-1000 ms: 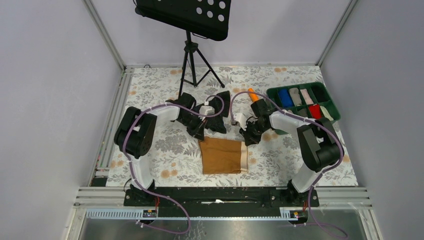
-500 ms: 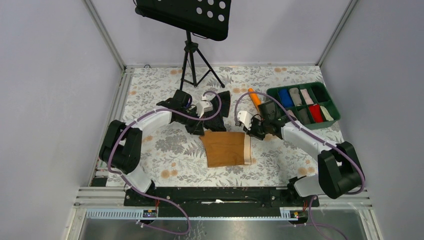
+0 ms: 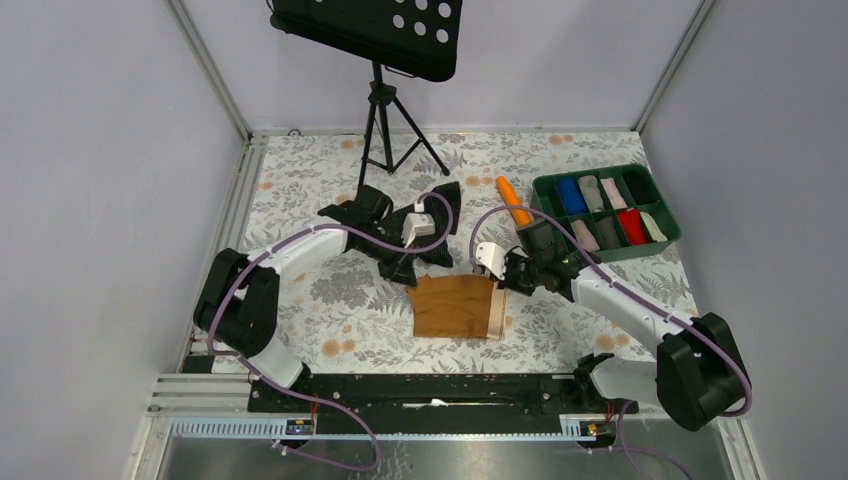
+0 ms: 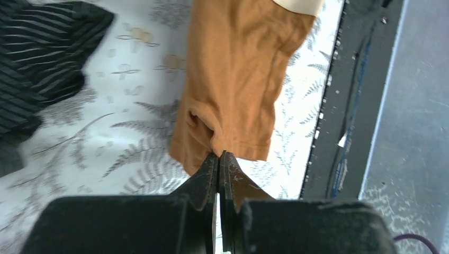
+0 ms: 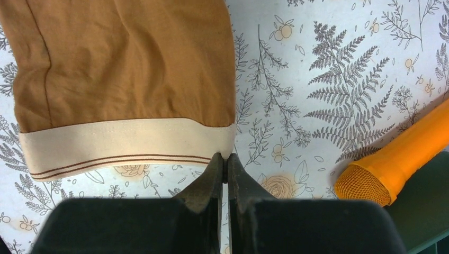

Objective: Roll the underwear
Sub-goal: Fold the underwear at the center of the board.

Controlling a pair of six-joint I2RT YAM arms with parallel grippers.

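Note:
The right gripper carries the underwear's far corner back over the waistband's near end point(image 3: 495, 331) point(image 5: 36, 159) next. It then releases the corner there, since the far edge is already lifted and has yet to be folded over the near half.
The caramel-brown underwear point(image 3: 453, 306) lies on the floral table, its pale beige waistband point(image 3: 496, 310) along the right edge. My left gripper point(image 3: 409, 278) is shut on the underwear's far left corner; the left wrist view shows the jaws pinching a bunched brown fold point(image 4: 218, 153). My right gripper point(image 3: 499, 282) is shut on the far corner of the waistband; the right wrist view shows the jaws closed on the beige strip's corner point(image 5: 225, 157), with the brown fabric point(image 5: 127, 63) spread beyond.
A black striped garment point(image 3: 432, 226) lies just behind the left gripper. An orange cylinder point(image 3: 512, 200) lies behind the right gripper, next to a green tray point(image 3: 667, 214) of rolled garments. A black tripod stand point(image 3: 385, 125) stands at the back.
Both grippers moved up, lifting the underwear's far corners with them. The far edge of the underwear now sits above the table, and the right arm has stretched out.

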